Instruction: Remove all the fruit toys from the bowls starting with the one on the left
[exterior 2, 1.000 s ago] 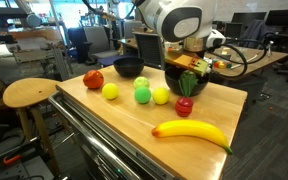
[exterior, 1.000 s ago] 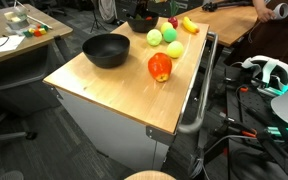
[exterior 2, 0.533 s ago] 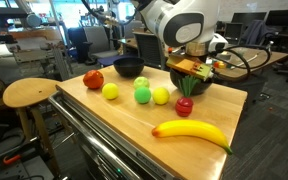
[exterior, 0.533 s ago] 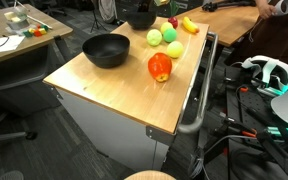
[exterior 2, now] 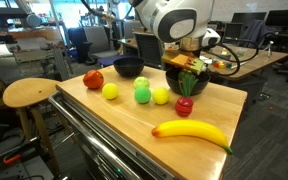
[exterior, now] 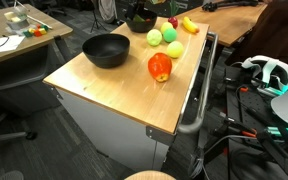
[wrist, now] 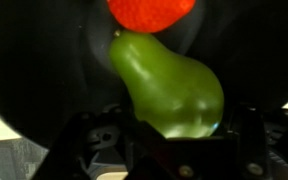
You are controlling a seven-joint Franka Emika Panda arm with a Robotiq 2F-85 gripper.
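The spot on the tabletop [exterior 2: 211, 101] beside the small red fruit is bare. My gripper needs to lift from the far bowl, carry the pear over to that spot, lower it and release it.
Two black bowls stand on the wooden table. My gripper [exterior 2: 191, 68] is down inside the far bowl [exterior 2: 172, 82], which also shows in an exterior view [exterior: 134, 24]. In the wrist view a green pear toy [wrist: 169, 85] lies in that bowl between my fingers [wrist: 179, 125], which sit against its sides. An orange-red fruit toy [wrist: 149, 12] lies just beyond it. The other bowl [exterior: 106, 50] looks empty. It also shows in an exterior view [exterior 2: 129, 68].
Loose fruit toys lie on the table: a red apple [exterior 2: 93, 79], two yellow lemons [exterior 2: 110, 91], a green fruit [exterior 2: 142, 95], a yellow-green fruit [exterior 2: 161, 95], a small red fruit [exterior 2: 185, 106] and a banana [exterior 2: 192, 132]. A wooden stool [exterior 2: 29, 93] stands beside the table.
The gripper stays in the far bowl, shifting slightly sideways and back. The fruit on the table has not moved.
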